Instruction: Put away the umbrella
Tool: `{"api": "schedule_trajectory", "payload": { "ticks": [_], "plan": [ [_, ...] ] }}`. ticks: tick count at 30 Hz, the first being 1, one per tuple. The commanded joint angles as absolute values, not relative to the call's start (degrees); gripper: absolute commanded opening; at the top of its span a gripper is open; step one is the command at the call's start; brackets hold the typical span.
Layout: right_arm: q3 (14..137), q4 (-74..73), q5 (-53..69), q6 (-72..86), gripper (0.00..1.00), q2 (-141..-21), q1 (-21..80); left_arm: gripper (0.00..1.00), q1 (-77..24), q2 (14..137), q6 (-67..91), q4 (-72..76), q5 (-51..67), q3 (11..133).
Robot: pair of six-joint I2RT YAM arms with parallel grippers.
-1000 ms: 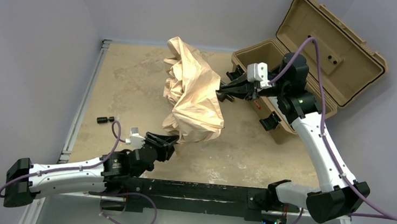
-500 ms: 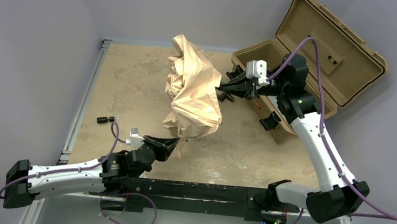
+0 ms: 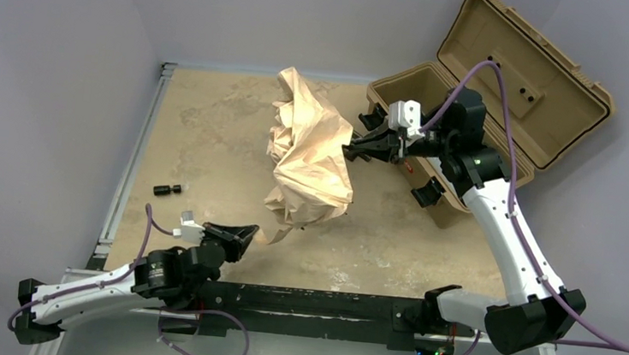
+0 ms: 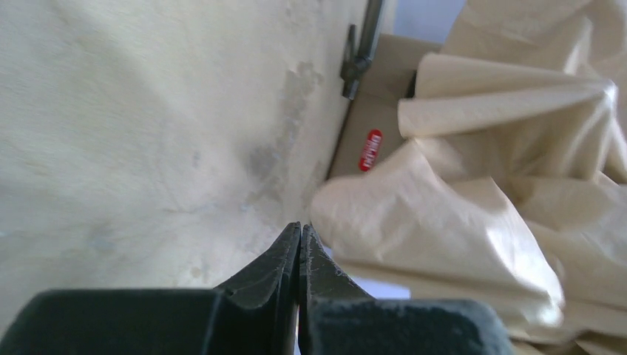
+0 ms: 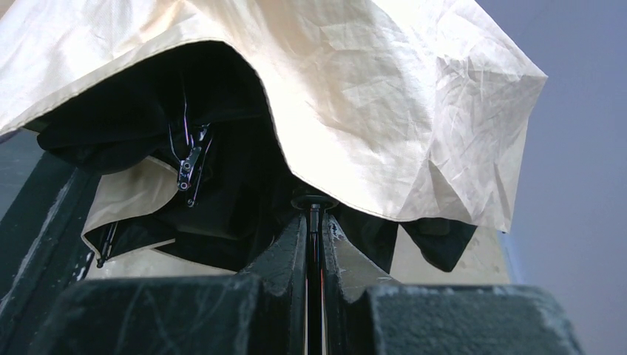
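The right gripper will go back and down to the bare tabletop [image 3: 363, 235] near the tabletop's front edge and let go of the umbrella's shaft, because that part is clear for the umbrella.
The umbrella [image 3: 311, 156] hangs half-collapsed above the table's middle, with its beige canopy crumpled and its black ribs showing underneath [image 5: 188, 166]. My right gripper [image 3: 350, 151] is shut on its thin black shaft [image 5: 315, 222] and holds it up just left of the case. The canopy [image 5: 355, 89] droops over the jaws. My left gripper [image 3: 251, 231] is shut and empty, low near the front edge, a little short of the canopy's lower corner [image 4: 444, 222]. Its tips [image 4: 299, 226] are pressed together. The wooden knob handle is hidden.
An open tan hard case [image 3: 473, 97] stands at the back right with its lid up. Its front with a red label [image 4: 372, 148] and a black latch [image 4: 358, 63] shows in the left wrist view. A small black part [image 3: 167, 189] lies at the table's left.
My left arm has drawn back toward the near left, and its gripper has come away from the canopy's lower edge. The umbrella has stayed in about the same place with the right gripper.
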State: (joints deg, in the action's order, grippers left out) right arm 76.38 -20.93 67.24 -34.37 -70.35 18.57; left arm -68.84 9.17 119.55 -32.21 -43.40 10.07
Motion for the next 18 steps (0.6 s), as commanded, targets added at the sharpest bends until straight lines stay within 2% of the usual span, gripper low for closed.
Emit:
{"api": "schedule_trajectory", "payload": {
  "ticks": [1, 5, 10, 14, 18],
  "plan": [
    [79.08, -23.11, 73.86, -38.52, 0.0, -68.04, 18.7, 0.0, -67.96, 12.54, 140.89, -34.5, -44.55, 7.74],
    [79.94, -29.0, 75.41, -42.77, 0.0, -67.58, 19.35, 0.0, -65.14, 16.44, 137.39, -28.68, -44.87, 7.47],
    [79.06, -34.06, 75.41, -46.58, 0.0, -65.81, 20.27, 0.0, -56.61, 21.93, 127.49, -14.96, -36.09, 6.68],
    [78.2, -34.09, 74.95, -46.82, 0.0, -64.72, 20.56, 0.0, -53.49, 31.49, 124.2, -2.12, -29.89, 5.84],
    [78.16, -35.66, 75.46, -47.73, 0.0, -64.83, 21.02, 0.0, -50.41, 42.26, 120.18, 17.49, -24.14, 3.07]
  ]
}}
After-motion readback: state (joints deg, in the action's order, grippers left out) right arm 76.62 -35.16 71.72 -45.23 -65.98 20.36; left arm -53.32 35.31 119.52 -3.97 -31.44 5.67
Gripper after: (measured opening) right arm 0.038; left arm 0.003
